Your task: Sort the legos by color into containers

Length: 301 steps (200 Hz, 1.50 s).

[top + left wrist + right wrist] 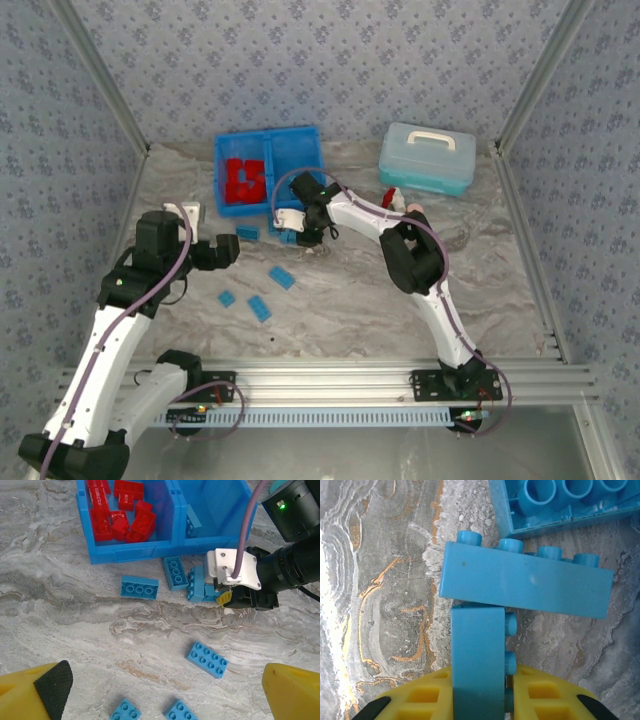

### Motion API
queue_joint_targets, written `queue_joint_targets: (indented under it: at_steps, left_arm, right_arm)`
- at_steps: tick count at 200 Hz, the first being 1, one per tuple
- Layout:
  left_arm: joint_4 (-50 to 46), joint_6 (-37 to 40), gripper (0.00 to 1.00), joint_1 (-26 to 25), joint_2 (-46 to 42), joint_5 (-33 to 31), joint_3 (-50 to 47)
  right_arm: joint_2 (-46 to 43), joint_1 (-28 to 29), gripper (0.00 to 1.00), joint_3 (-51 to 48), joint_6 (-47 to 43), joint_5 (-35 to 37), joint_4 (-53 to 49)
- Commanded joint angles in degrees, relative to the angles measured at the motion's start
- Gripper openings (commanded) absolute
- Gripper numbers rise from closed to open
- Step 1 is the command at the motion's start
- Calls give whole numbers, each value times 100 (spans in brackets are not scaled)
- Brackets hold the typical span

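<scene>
I will lift the light blue lego with my right gripper outward over the tray's near side, to the section with the matching blue brick.
The blue tray (265, 132) sits at the back, its left compartment full of red legos (243, 180) (122, 510). A light blue brick (192, 522) leans in the right compartment. Just in front of the tray (135, 555), my right gripper (295, 228) (480, 700) is shut on a light blue lego (477, 660) standing on its side. That lego touches another blue brick (525, 582) lying across it. My left gripper (225, 252) (162, 690) hangs open over loose blue legos (207, 659) (139, 587) (282, 277) on the table.
A pale translucent lidded box (427, 158) with a white handle stands at the back right, a small red-white figure (400, 200) in front of it. Metal frame posts and papered walls close in both sides. An aluminium rail (330, 380) runs along the near edge.
</scene>
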Motion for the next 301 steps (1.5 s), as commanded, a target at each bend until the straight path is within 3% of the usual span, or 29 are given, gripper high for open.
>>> queue_joint_targets:
  at_steps: [1, 44, 73, 110, 141, 166, 205, 228, 260, 286, 301]
  left_arm:
    - [-48, 65, 99, -20, -59, -46, 82]
    - [-54, 66, 99, -22, -52, -56, 92]
    - [-28, 46, 99, -20, -88, -63, 89]
    - [-47, 58, 99, -20, -96, -77, 87]
    - [-56, 65, 99, -20, -106, -139, 89]
    - [-50, 64, 99, -19, -124, -162, 84]
    - [-38, 70, 99, -2, -95, -102, 89]
    - [-39, 79, 99, -2, -102, -100, 80]
    - [-35, 73, 99, -2, -96, -101, 81]
    - [-36, 62, 99, -3, -90, -100, 88]
    - [-32, 49, 99, -2, -93, -96, 82]
  right_arm:
    - [-252, 4, 17, 19, 49, -161, -34]
    - [-1258, 3, 16, -515, 430, -296, 639]
    - [-1655, -95, 17, -497, 1483, 192, 1465]
    - [-509, -131, 18, 1246, 2876, 1583, 1009]
    - [627, -245, 17, 2885, 3532, 1784, 389]
    - [1078, -325, 19, 3440, 3882, 1786, 282]
    - [1295, -428, 25, 3469, 4792, 1228, 410]
    - [1285, -334, 45, 3526, 4797, 1415, 401]
    - [837, -297, 46, 3510, 5112, 1378, 20]
    - [-84, -210, 44, 2334, 6048, 1502, 334]
    - [-792, -30, 44, 1115, 6769, 1691, 947]
